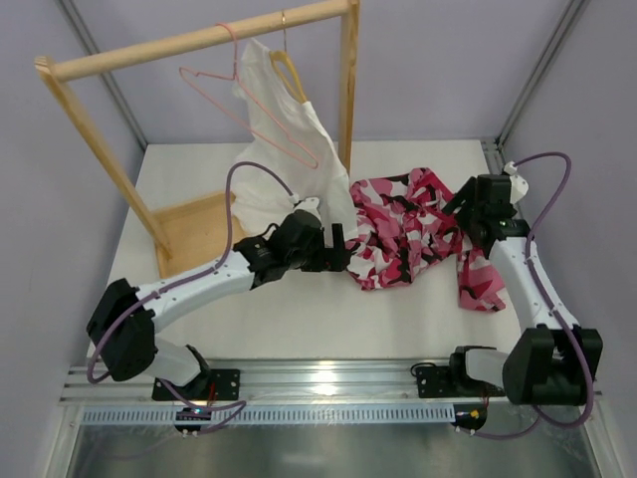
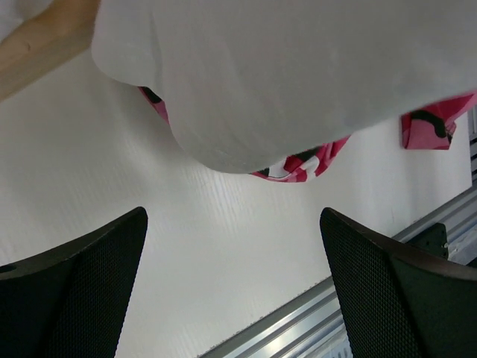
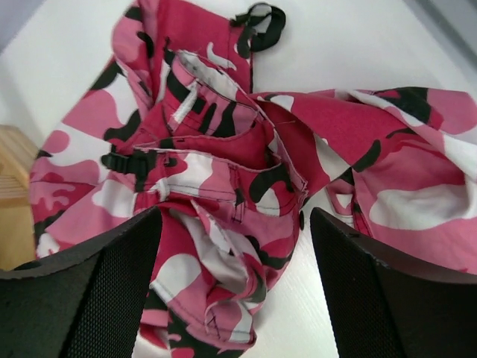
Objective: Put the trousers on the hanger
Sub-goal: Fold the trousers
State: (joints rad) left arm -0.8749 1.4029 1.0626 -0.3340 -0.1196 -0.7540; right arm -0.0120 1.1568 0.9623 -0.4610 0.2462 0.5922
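Observation:
I need to move my left gripper down onto the edge of the trousers below the white garment, because its open fingers have only table between them.
The camouflage trousers (image 1: 408, 231) lie crumpled on the white table, right of centre. The pink wire hanger (image 1: 236, 60) hangs bare on the wooden rail at the back left. My right gripper (image 1: 460, 217) is open, just above the right part of the trousers. In the right wrist view, the trousers (image 3: 223, 171) fill the space ahead of and between the open fingers of my right gripper (image 3: 235, 216). My left gripper (image 1: 338, 249) is open and empty at the left edge of the trousers. In its wrist view (image 2: 232, 216) only table lies between the fingers, and a strip of trousers (image 2: 298, 164) shows beyond.
A wooden rack (image 1: 199, 40) stands at the back left with its base board (image 1: 194, 229) on the table. A white garment (image 1: 284, 129) hangs from a tan wooden hanger (image 1: 289, 72) and drapes close above my left gripper (image 2: 283, 74). A metal rail (image 1: 318, 383) runs along the near edge.

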